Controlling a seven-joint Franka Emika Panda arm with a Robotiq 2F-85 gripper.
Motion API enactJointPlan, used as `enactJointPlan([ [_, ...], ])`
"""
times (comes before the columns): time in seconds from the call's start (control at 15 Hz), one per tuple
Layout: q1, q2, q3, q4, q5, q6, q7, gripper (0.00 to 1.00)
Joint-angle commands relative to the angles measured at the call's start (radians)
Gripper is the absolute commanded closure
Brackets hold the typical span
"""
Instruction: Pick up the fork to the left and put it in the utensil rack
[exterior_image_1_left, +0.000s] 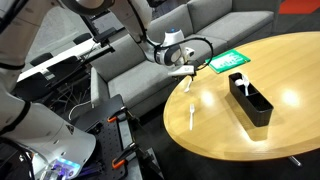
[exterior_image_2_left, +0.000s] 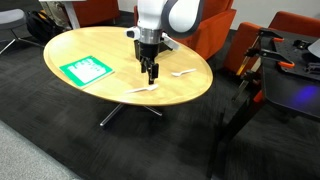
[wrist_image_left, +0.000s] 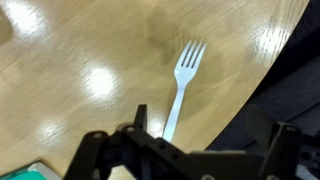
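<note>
I will lower my gripper onto the fork's handle next, easing left in the wrist view, because the handle is below it, closer to the finger on that side.
The small white plastic fork (wrist_image_left: 181, 88) lies flat on the round wooden table, tines pointing away from me, close to the table's edge. It also shows in an exterior view (exterior_image_2_left: 143, 90). My gripper (wrist_image_left: 210, 140) hovers above the fork's handle end, open and empty, with one finger on each side; it shows in both exterior views (exterior_image_1_left: 190, 68) (exterior_image_2_left: 150, 76). The black utensil rack (exterior_image_1_left: 251, 101) stands on the table away from the gripper, with white utensils in its far end. In the exterior view from the opposite side the arm hides it.
A longer white utensil (exterior_image_1_left: 192, 114) (exterior_image_2_left: 183, 74) lies loose on the table. A flat green-and-white card (exterior_image_1_left: 228, 62) (exterior_image_2_left: 87, 69) lies near the table's rim. A grey sofa (exterior_image_1_left: 210, 25) and orange chairs (exterior_image_2_left: 212, 35) stand around the table.
</note>
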Motion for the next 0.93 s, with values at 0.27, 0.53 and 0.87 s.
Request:
enactJointPlan([
  [0.27, 0.043, 0.103, -0.020, 0.121, -0.058, 0.015, 0.091, 0.00],
  [0.53, 0.052, 0.141, -0.035, 0.169, -0.060, 0.005, 0.097, 0.00],
  [0.87, 0.050, 0.175, -0.044, 0.206, -0.059, -0.004, 0.105, 0.25],
])
